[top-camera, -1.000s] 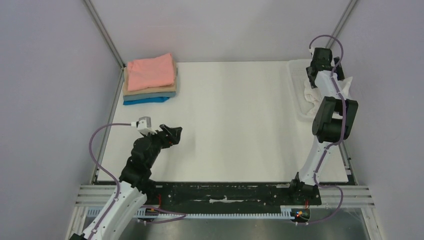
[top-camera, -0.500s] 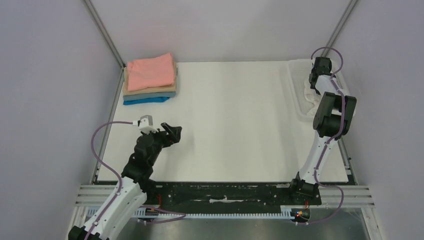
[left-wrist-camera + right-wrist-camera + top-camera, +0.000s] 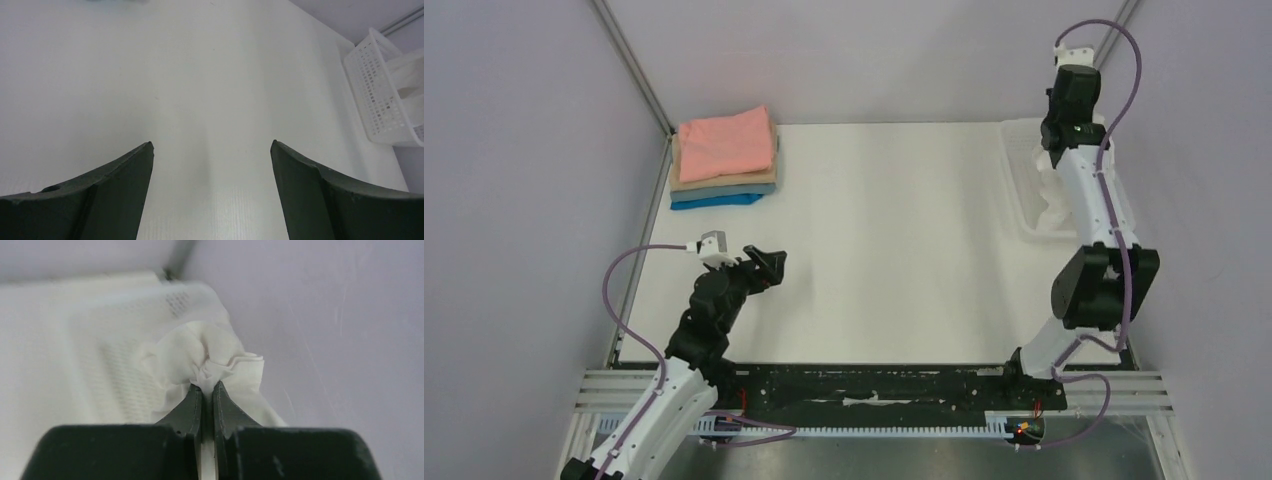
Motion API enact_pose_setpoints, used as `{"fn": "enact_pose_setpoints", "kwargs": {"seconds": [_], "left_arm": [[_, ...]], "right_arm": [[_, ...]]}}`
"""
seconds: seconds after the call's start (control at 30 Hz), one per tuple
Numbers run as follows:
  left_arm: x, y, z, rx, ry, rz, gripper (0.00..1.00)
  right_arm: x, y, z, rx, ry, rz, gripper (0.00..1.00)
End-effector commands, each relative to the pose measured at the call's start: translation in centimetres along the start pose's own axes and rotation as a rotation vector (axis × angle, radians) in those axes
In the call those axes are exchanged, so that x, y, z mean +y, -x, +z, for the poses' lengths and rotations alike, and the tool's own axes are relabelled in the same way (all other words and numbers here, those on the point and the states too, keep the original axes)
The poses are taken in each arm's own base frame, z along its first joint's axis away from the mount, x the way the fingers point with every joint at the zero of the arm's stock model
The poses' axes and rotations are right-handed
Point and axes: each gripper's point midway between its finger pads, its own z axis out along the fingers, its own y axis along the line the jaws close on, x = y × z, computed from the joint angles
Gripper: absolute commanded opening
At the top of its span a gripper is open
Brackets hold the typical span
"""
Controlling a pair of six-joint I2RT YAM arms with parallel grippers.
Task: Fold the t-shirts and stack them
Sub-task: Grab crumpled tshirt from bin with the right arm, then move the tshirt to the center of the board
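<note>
The robot will next bring its left gripper down to the bare tabletop below the gripper and to the gripper's right in the top view, to close on the white t-shirt (image 3: 1056, 200).
A folded stack of t-shirts lies at the table's far left corner, with a salmon pink t-shirt (image 3: 724, 143) on top, a tan one below it and a bright blue one (image 3: 714, 201) at the bottom. My right gripper (image 3: 206, 386) is shut on a bunched fold of the white t-shirt (image 3: 210, 352), held above the basket (image 3: 115, 340). In the top view the white t-shirt (image 3: 1056, 200) hangs below the right gripper (image 3: 1049, 162). My left gripper (image 3: 211, 145) stands open over bare table with nothing between its fingers, near the left front (image 3: 769, 265).
The white mesh basket (image 3: 1022, 210) sits at the table's far right edge, by the right wall; it also shows at the right of the left wrist view as the basket (image 3: 377, 95). Frame posts stand at both back corners.
The right gripper has shut on the white t-shirt in the basket and the arm has risen, pulling the cloth upward. The left arm has barely moved.
</note>
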Motion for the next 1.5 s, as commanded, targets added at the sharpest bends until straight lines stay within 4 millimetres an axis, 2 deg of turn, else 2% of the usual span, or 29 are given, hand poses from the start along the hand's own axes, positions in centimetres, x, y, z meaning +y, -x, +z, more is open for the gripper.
{"fn": "enact_pose_setpoints", "kwargs": {"seconds": [0.0, 0.1, 0.17, 0.23, 0.3, 0.37, 0.43, 0.47, 0.53, 0.6, 0.7, 0.8, 0.87, 0.9, 0.93, 0.97, 1.0, 1.03, 1.07, 1.1, 1.17, 1.27, 1.4, 1.47], "left_arm": [[-1.5, 1.2, -0.2, -0.033, -0.057, -0.022, 0.92], [-2.3, 1.4, -0.6, -0.033, -0.099, -0.027, 0.92], [-2.6, 1.6, -0.9, -0.039, -0.116, -0.032, 0.92], [-2.7, 1.8, -1.1, -0.051, -0.123, -0.035, 0.92], [-2.9, 2.1, -1.3, -0.060, -0.133, -0.037, 0.92], [-3.1, 2.5, -1.5, -0.069, -0.139, -0.040, 0.92], [-3.0, 2.6, -1.8, -0.068, -0.124, -0.042, 0.92], [-3.1, 2.8, -1.9, -0.070, -0.124, -0.042, 0.92], [-3.1, 2.9, -2.2, -0.068, -0.123, -0.050, 0.92], [-3.1, 2.9, -2.4, -0.061, -0.119, -0.068, 0.92], [-3.1, 2.4, -2.7, -0.041, -0.120, -0.103, 0.92], [-3.2, 1.3, -2.8, -0.004, -0.140, -0.129, 0.92], [-2.9, 0.5, -2.7, 0.015, -0.135, -0.146, 0.92], [-2.7, 0.1, -2.6, 0.028, -0.128, -0.149, 0.92], [-2.5, -0.3, -2.5, 0.044, -0.120, -0.151, 0.92], [-2.5, -0.7, -2.4, 0.059, -0.114, -0.155, 0.92], [-2.3, -1.1, -2.4, 0.082, -0.106, -0.162, 0.92], [-2.3, -1.6, -2.3, 0.104, -0.104, -0.165, 0.92], [-2.5, -2.1, -2.3, 0.132, -0.113, -0.171, 0.91], [-2.6, -2.7, -2.3, 0.163, -0.115, -0.176, 0.91], [-3.0, -4.0, -2.2, 0.231, -0.134, -0.179, 0.91], [-3.6, -6.1, -2.2, 0.350, -0.162, -0.187, 0.90], [-5.3, -8.2, -2.0, 0.465, -0.227, -0.166, 0.90], [-6.7, -8.4, -1.5, 0.486, -0.267, -0.138, 0.90]], "right_arm": [[0.8, 12.1, -12.4, -0.420, 0.240, 0.261, 0.00], [5.5, 16.4, -20.4, -0.621, 0.581, 0.289, 0.00], [7.8, 18.4, -25.5, -0.713, 0.793, 0.306, 0.00], [10.0, 19.5, -30.0, -0.768, 0.979, 0.300, 0.00], [12.3, 19.5, -34.3, -0.795, 1.157, 0.287, 0.00], [14.6, 18.7, -37.9, -0.807, 1.279, 0.263, 0.00], [16.6, 17.3, -40.1, -0.806, 1.339, 0.232, 0.00], [17.4, 16.3, -40.6, -0.790, 1.355, 0.225, 0.00], [19.4, 13.3, -40.5, -0.724, 1.367, 0.236, 0.00], [20.7, 10.0, -38.9, -0.658, 1.335, 0.262, 0.00], [22.0, 4.5, -34.9, -0.539, 1.217, 0.311, 0.00], [22.7, -2.8, -29.2, -0.378, 1.015, 0.314, 0.06], [22.3, -7.7, -25.5, -0.273, 0.851, 0.323, 0.11], [22.4, -9.8, -24.3, -0.235, 0.805, 0.308, 0.16], [22.3, -11.9, -23.1, -0.196, 0.755, 0.288, 0.23], [22.3, -13.4, -22.3, -0.166, 0.720, 0.268, 0.40], [22.4, -14.2, -22.0, -0.150, 0.707, 0.245, 0.65], [22.5, -14.8, -21.8, -0.136, 0.703, 0.222, 0.80], [22.3, -15.1, -21.7, -0.125, 0.696, 0.207, 0.91], [22.0, -15.0, -21.8, -0.125, 0.687, 0.206, 0.98], [21.3, -14.4, -22.2, -0.147, 0.693, 0.212, 0.98], [20.0, -14.9, -22.8, -0.171, 0.688, 0.232, 0.98], [18.2, -18.2, -22.6, -0.147, 0.645, 0.280, 0.98], [17.3, -19.7, -22.6, -0.143, 0.628, 0.330, 0.98]]}}
